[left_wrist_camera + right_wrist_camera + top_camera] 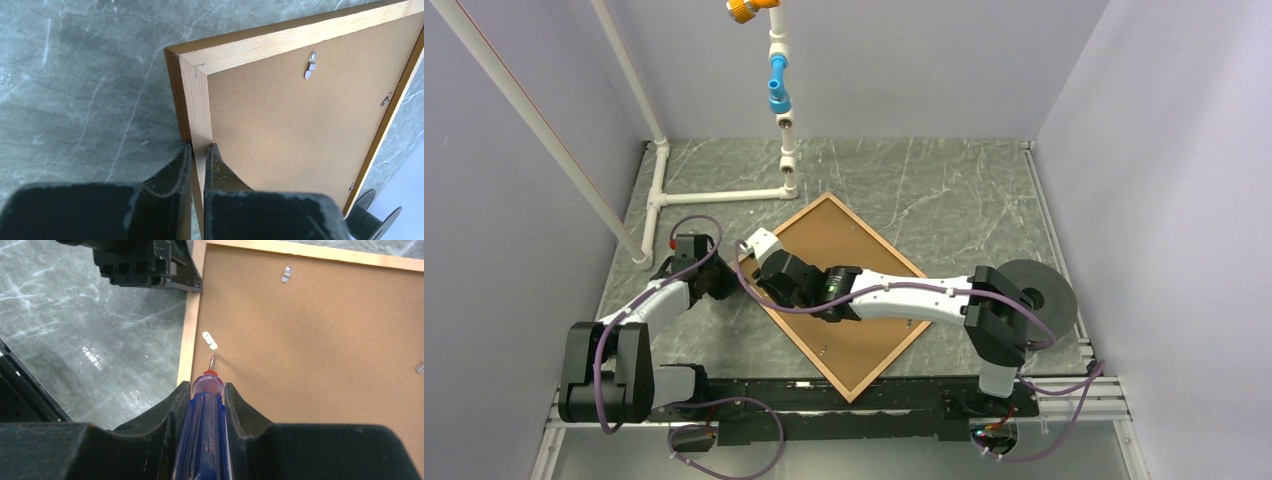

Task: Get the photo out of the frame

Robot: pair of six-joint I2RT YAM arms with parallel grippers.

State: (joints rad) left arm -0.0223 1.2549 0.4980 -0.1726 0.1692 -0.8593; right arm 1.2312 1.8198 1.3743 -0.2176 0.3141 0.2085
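Note:
I should next lift my right gripper toward the black spool, then lower it to let go of the screwdriver [205, 425] on the tabletop between the spool and the frame, because that gap is empty.
The frame [879, 259] lies face down on the table as a diamond, with its brown backing board [844, 245] up. The photo is hidden under the board. My left gripper [729, 280] is shut on the frame's wooden rail [200, 110] near its left corner, one finger on each side [200, 150]. My right gripper [769, 285] is shut on a blue screwdriver [205, 425]. The screwdriver's tip points at a small metal clip [209, 340] on the board [310, 350], just inside the rail [190, 325].
A white pipe structure [714, 195] with a blue fitting [778, 90] stands at the back left, just beyond the frame's far corner. A black spool [1039, 295] sits at the right. More metal clips [311, 64] are on the board. Walls enclose the table.

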